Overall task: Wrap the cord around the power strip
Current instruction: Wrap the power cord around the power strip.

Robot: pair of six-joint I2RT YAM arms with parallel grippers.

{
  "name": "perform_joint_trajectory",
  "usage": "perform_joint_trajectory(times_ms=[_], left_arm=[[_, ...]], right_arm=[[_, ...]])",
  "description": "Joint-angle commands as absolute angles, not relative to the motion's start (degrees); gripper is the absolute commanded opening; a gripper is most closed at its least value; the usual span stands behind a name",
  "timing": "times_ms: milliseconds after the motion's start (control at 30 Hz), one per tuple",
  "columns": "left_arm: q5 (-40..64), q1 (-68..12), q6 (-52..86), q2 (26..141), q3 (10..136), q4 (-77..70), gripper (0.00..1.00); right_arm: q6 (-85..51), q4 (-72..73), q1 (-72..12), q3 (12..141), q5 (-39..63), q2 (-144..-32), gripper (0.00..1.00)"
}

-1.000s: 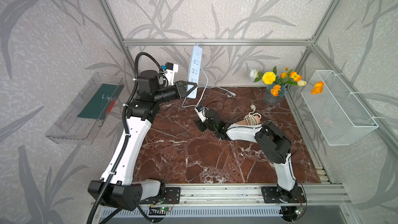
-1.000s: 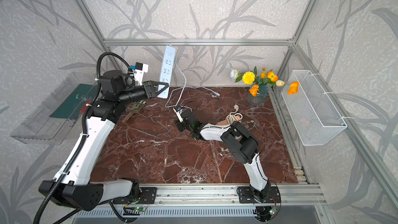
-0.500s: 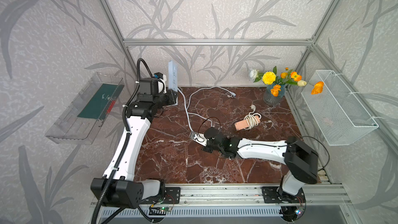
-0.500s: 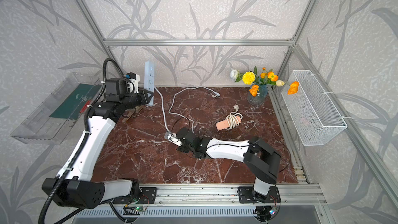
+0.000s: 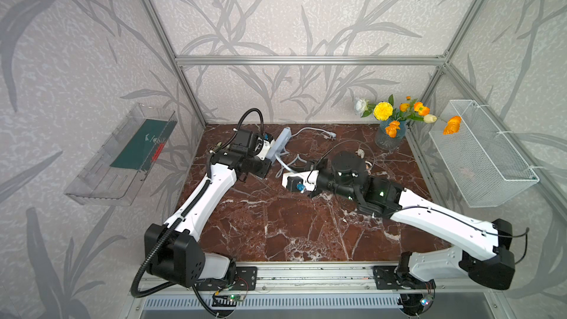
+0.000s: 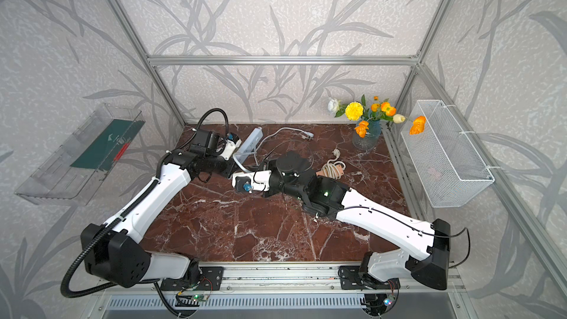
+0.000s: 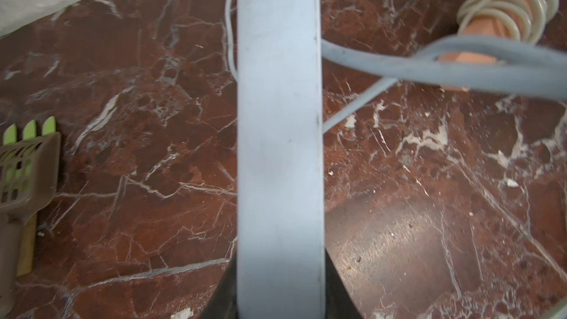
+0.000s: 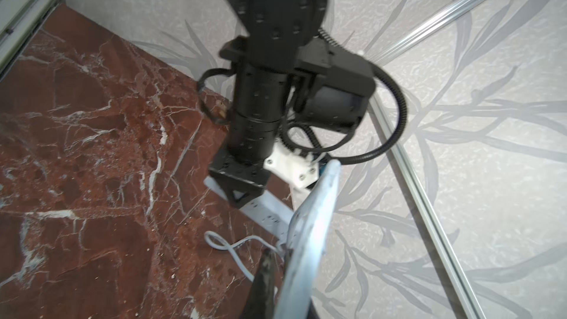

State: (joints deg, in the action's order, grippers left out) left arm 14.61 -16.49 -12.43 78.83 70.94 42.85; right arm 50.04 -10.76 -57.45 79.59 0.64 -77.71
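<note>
The cord loops loosely off the power strip, so my right gripper will next carry it outward over the back of the table by the plug and let go.
The pale power strip [image 5: 280,142] [image 6: 251,142] is held tilted over the back left of the marble table. My left gripper [image 7: 279,286] is shut on it, one dark jaw on each long side of the bar [image 7: 279,148]. Its grey-white cord [image 5: 310,130] [image 6: 285,130] loops off the strip's far end, away from my left gripper, and its free end with the plug [image 5: 331,136] lies on the table near the back wall. My right gripper [image 8: 285,283] is shut on a stretch of the cord [image 8: 310,240] just beside the strip. One dark finger [image 8: 264,280] shows, the other is hidden behind the cord.
A beige cable coiled on a pink block [image 6: 333,168] [image 7: 506,4] lies right of centre. A vase of flowers [image 5: 389,136] stands at the back right, a wire basket [image 5: 481,154] hangs on the right wall, a clear tray [image 5: 122,154] on the left. A brown scoop [image 7: 24,173] lies near the strip.
The left arm has brought the power strip down from high at the back wall to low over the table. The right arm swung forward, then back up beside the strip, holding the cord.
</note>
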Motion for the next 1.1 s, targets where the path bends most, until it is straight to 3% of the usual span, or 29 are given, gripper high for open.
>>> perform_joint_trajectory(times_ms=[0,200,400,500,667,800,1067], left_arm=[[23.48,-20.19,-22.69,76.27,69.19,45.46,0.00],[32.60,-26.78,-30.18,69.81,64.19,45.27,0.00],[42.05,-27.02,-32.05,64.46,67.84,46.87,0.00],[49.92,-27.01,-28.41,61.61,66.67,40.04,0.00],[54.55,-26.24,-23.00,56.75,64.48,30.17,0.00],[57.11,-24.27,-18.93,54.65,63.92,25.03,0.00],[52.87,-23.81,-9.23,54.16,65.74,12.07,0.00]], right_arm=[[51.10,-15.36,-50.22,89.01,11.02,-81.66,0.00],[48.08,-28.53,-37.04,102.67,25.32,-91.78,0.00],[44.66,-30.77,-30.87,104.76,32.57,-95.61,0.00],[39.92,-28.36,-28.76,104.68,37.39,-97.46,0.00],[28.36,-19.07,-24.99,101.84,44.68,-102.29,0.01],[11.88,-1.53,-21.01,95.99,50.76,-103.90,0.09],[-0.26,17.23,-24.32,84.52,43.52,-104.72,0.21]])
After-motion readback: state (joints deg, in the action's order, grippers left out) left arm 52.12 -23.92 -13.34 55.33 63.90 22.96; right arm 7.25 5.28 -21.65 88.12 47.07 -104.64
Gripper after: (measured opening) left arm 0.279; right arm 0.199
